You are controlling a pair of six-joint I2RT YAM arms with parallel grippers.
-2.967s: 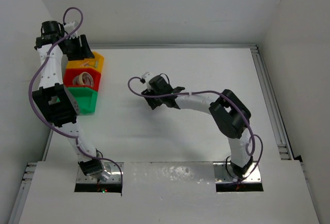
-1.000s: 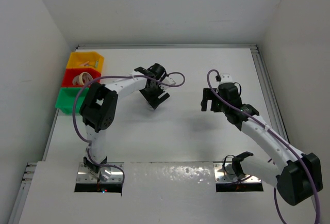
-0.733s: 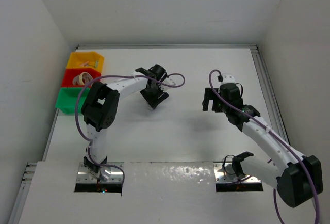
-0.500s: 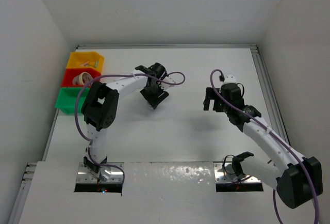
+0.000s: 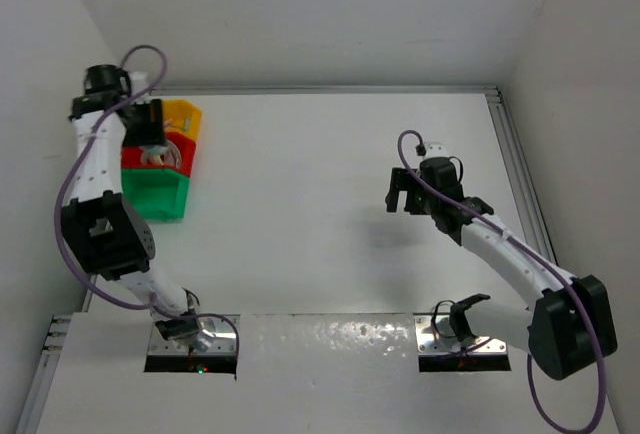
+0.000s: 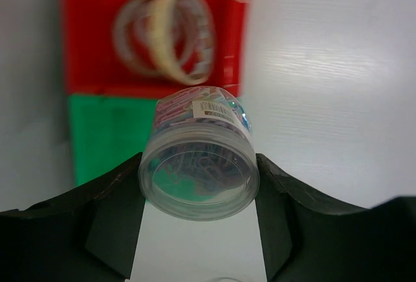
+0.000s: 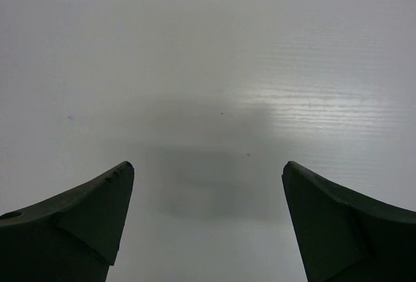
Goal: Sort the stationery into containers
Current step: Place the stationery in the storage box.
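Observation:
The robot next needs to draw its left gripper back and down to release the tub (image 6: 198, 165) in the green bin (image 6: 109, 138), which is still empty and lies below the gripper, nearer the robot's base.
My left gripper (image 5: 150, 126) hangs over the row of bins at the far left. It is shut on a clear round tub (image 6: 198, 165) full of coloured paper clips. In the left wrist view the tub hangs above the seam between the red bin (image 6: 91, 61) and the green bin (image 6: 104, 139). Several tape rings (image 6: 166, 35) lie in the red bin, and they also show in the top view (image 5: 155, 157). The yellow bin (image 5: 188, 114) is partly hidden by the gripper. My right gripper (image 5: 400, 194) is open and empty over bare table (image 7: 208, 184).
The bins stand near the left wall, with the green bin (image 5: 160, 194) nearest to me. A metal rail (image 5: 520, 174) runs along the table's right edge. The left arm's purple cable (image 5: 75, 169) loops beside the bins.
My left gripper has gone from the table's middle to above the bins at the far left. The right gripper has moved off to the right from near the table's middle.

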